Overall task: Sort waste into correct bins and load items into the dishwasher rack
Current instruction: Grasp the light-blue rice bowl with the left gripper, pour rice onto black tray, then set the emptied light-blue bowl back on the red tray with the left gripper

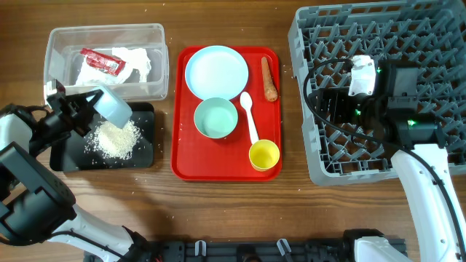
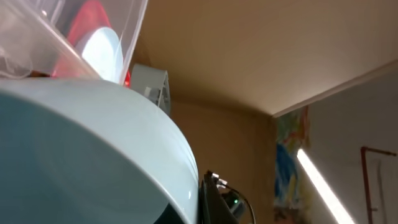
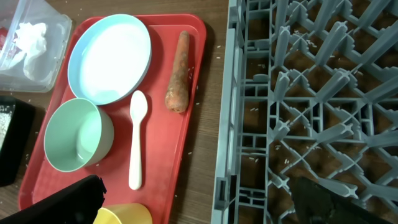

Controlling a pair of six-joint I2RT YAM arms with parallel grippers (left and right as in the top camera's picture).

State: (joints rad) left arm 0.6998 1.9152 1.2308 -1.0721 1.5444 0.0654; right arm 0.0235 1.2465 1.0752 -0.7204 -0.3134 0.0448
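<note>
The red tray's bare near corner (image 1: 206, 157) lies right of my left gripper in the overhead view, so next I carry the bowl across, level it, lower and release.
My left gripper (image 1: 93, 108) is shut on a pale blue bowl (image 1: 113, 104), held tilted over the black tray (image 1: 145, 116), where loose white rice (image 1: 113, 138) lies in a pile. The bowl fills the lower left of the left wrist view (image 2: 93, 155). The clear tub (image 1: 105, 33) holds the crumpled napkin (image 1: 135, 62) and the red wrapper (image 1: 100, 61). On the red tray are the blue plate (image 1: 216, 70), green bowl (image 1: 215, 118), white spoon (image 1: 250, 115), carrot (image 1: 269, 78) and yellow cup (image 1: 263, 155). My right gripper (image 3: 205, 205) is open and empty above the left edge of the grey rack (image 1: 437, 29). The brown lump and a second blue bowl are out of view.
The red tray (image 1: 182, 145) lies between the bins and the rack. Stray rice grains lie in the rack's floor (image 3: 280, 155) and on the wood beside the tray. The rack holds no dishes that I can see.
</note>
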